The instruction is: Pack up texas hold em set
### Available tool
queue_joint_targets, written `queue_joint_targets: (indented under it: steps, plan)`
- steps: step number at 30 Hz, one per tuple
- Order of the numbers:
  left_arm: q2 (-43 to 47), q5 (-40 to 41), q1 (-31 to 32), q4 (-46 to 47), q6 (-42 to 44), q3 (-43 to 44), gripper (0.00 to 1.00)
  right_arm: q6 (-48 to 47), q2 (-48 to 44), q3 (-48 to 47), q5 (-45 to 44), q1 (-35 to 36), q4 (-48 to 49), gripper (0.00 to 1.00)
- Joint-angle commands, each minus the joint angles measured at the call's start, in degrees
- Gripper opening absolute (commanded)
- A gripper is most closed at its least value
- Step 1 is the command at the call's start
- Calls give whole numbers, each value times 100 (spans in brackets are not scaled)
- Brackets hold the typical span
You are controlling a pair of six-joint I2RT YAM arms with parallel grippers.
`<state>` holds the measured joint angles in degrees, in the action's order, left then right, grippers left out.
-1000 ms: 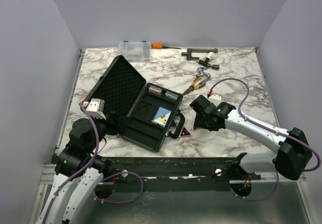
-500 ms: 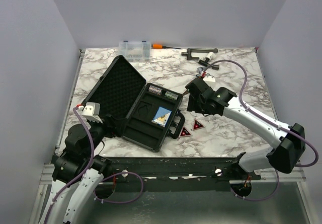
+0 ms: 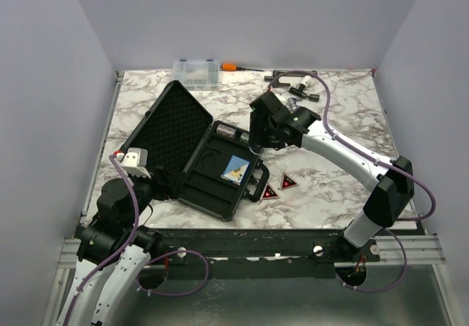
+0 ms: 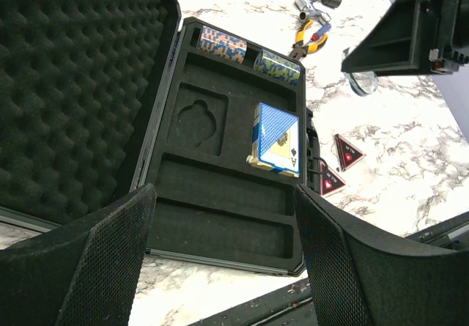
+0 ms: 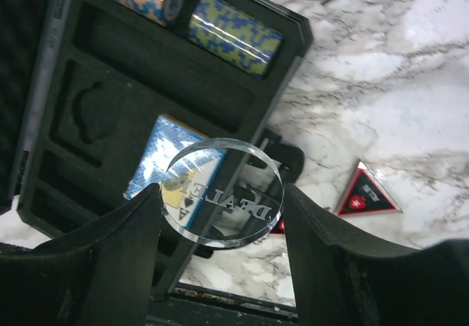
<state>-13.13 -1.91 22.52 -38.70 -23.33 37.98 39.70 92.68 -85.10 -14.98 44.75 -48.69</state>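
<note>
I need to take my right gripper across the tray [image 4: 220, 209] and down to release the disc, as the tray's round hollow is below it, left in the top view.
The black briefcase [image 3: 192, 154] lies open, its foam lid [image 3: 170, 124] to the left and its moulded tray [image 4: 220, 209] to the right. A blue-faced card deck [image 3: 236, 168] sits in the tray, as do two rows of chips [image 4: 222, 44] at its far end. Two red-black triangles [image 3: 289, 182] lie on the marble by the case handle. My right gripper [image 5: 222, 203] is shut on the clear disc [image 5: 222, 193] marked DEALER, above the tray's right edge. My left gripper [image 4: 223, 267] is open and empty, above the tray's near edge.
A clear compartment box [image 3: 196, 71], an orange-handled screwdriver [image 3: 233, 67] and a black T-shaped tool [image 3: 292, 77] lie along the back edge. Pliers [image 4: 308, 39] lie right of the case's far corner. The table's front rail [image 3: 256, 242] is close to the case.
My right arm has swung left and away from the triangles, carrying the disc over the case's right edge. The left arm pulled back slightly, then stayed.
</note>
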Motion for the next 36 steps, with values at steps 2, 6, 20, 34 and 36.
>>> queue_joint_targets:
  steps: [2, 6, 20, 34, 36]
  plan:
    - [45, 107, 12, 0, 29, -44, 76, -189, 550, -684, 457, 185, 206, 27]
    - [49, 105, 7, 1, 34, -46, 76, -210, 961, -1073, 580, 341, 212, 27]
    - [-25, 28, 7, 25, 44, -51, 76, -226, 2552, -2502, 510, 911, -38, 24]
    - [-3, -11, 6, 48, 61, -49, 9, -212, 3775, -3399, 483, 1168, -175, 24]
    - [-1, 11, 6, 47, 66, -55, 12, -213, 3847, -3434, 455, 1167, -170, 24]
